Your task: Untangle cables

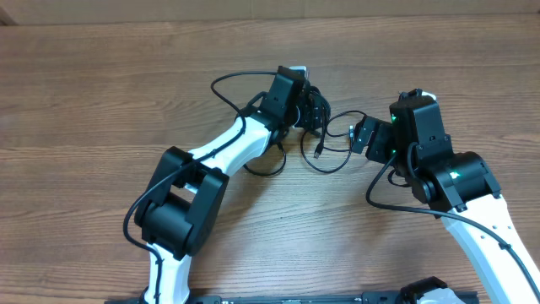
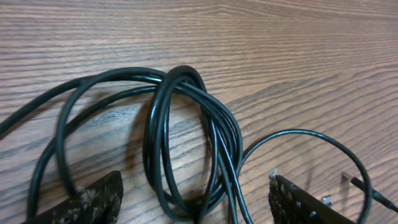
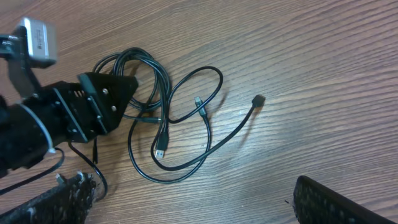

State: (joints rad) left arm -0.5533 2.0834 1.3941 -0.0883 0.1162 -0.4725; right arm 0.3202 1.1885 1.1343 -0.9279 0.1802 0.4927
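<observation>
The bunched loops of the cables still lie below the open fingers of my left gripper. I will lower it toward the tabletop, around the doubled parts of the loops, and close it.
The cables (image 1: 325,145) lie as a tangle of thin black cords on the wooden table between my two arms. In the left wrist view the bunched loops of the cables (image 2: 186,134) run down between my left gripper's (image 2: 196,208) fingers (image 2: 93,198), which stand apart on either side without pinching them. My left gripper (image 1: 310,110) sits over the tangle's left part. From the right wrist, the cables (image 3: 163,118) spread in loose loops with a silver plug (image 3: 160,152) and a black plug end (image 3: 258,99). My right gripper (image 3: 196,208) is open over bare wood just right of them.
The left arm's white links and black joints (image 1: 181,198) stretch from the front left to the middle. Its own thicker black wire (image 1: 232,84) arcs beside the wrist. The right arm (image 1: 456,177) comes in from the front right. Wood-grain tabletop (image 1: 101,93) surrounds the tangle.
</observation>
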